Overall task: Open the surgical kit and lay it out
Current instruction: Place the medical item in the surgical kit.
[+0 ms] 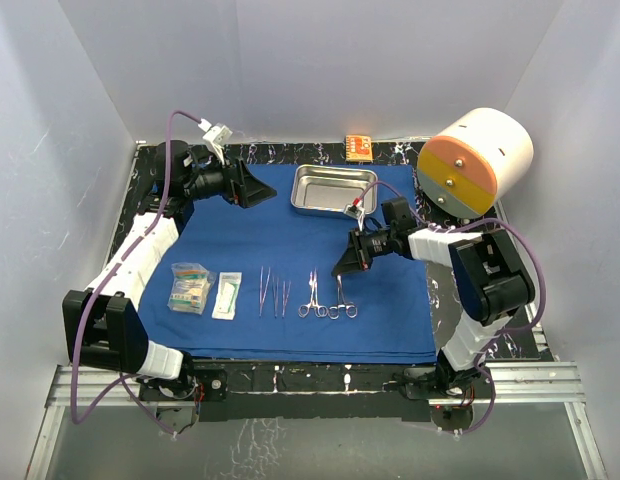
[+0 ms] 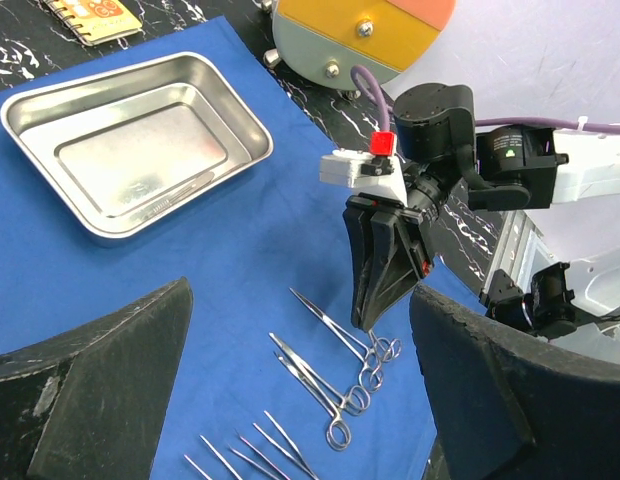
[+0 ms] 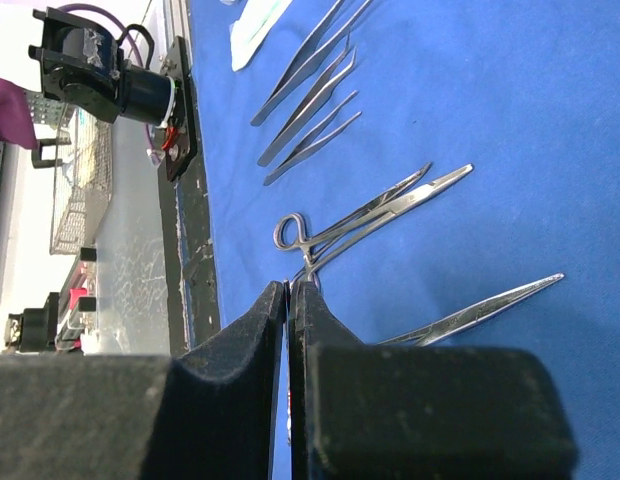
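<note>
My right gripper needs to tilt and turn lower over the cloth. Then it should settle the clamp beside its neighbour, because this spot continues the row of instruments.
The blue cloth point(image 1: 290, 235) lies spread flat. The steel tray point(image 1: 302, 190) sits with one slender metal tool in it at its far middle. Along the near part lie two clear packets point(image 1: 190, 287) point(image 1: 227, 295), slender forceps point(image 1: 273, 292) and scissors-like clamps point(image 1: 327, 297). My right gripper point(image 1: 348, 266) is shut, tips down at the ring handles of the rightmost clamp point(image 2: 335, 320). In the right wrist view its fingers point(image 3: 245, 340) press together and hide those handles. My left gripper point(image 1: 252, 188) is open and empty above the cloth's far left, left of the tray point(image 2: 240, 110).
A big white-and-orange cylinder point(image 1: 475, 160) stands at the back right, off the cloth. A small orange notebook point(image 1: 359, 148) lies behind the tray. The black table rim point(image 1: 290, 375) runs along the near edge, with white walls on three sides.
</note>
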Available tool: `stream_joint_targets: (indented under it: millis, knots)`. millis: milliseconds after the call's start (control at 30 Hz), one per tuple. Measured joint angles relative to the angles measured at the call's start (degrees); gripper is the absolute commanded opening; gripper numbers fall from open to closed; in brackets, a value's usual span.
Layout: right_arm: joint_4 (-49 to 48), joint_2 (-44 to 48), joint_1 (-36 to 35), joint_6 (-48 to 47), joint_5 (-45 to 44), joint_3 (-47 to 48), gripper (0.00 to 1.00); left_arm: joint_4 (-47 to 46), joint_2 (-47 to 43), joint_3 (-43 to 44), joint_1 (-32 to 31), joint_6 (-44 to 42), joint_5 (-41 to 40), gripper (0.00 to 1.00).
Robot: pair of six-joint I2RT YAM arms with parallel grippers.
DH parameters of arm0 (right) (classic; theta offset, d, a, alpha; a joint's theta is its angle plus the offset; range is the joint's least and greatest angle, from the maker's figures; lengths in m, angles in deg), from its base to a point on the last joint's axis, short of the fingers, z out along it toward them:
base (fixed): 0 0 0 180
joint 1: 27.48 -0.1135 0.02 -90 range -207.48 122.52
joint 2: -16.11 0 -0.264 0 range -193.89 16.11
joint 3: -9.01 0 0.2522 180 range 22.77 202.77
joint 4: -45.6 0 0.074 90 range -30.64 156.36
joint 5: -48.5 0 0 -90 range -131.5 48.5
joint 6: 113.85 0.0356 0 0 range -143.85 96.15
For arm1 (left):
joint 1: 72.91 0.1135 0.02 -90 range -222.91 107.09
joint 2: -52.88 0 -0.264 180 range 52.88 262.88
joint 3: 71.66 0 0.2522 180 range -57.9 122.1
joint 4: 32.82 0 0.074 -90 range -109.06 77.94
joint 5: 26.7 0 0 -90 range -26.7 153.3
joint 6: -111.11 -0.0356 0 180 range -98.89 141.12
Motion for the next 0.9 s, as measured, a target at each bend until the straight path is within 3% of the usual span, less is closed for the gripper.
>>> stream_joint_targets:
  millis: [900]
  knots:
    - [-5.4, -5.1, 1.3, 5.7, 2.0, -0.2, 0.00, -4.0, 0.0, -2.3, 0.8, 3.1, 0.5, 0.90]
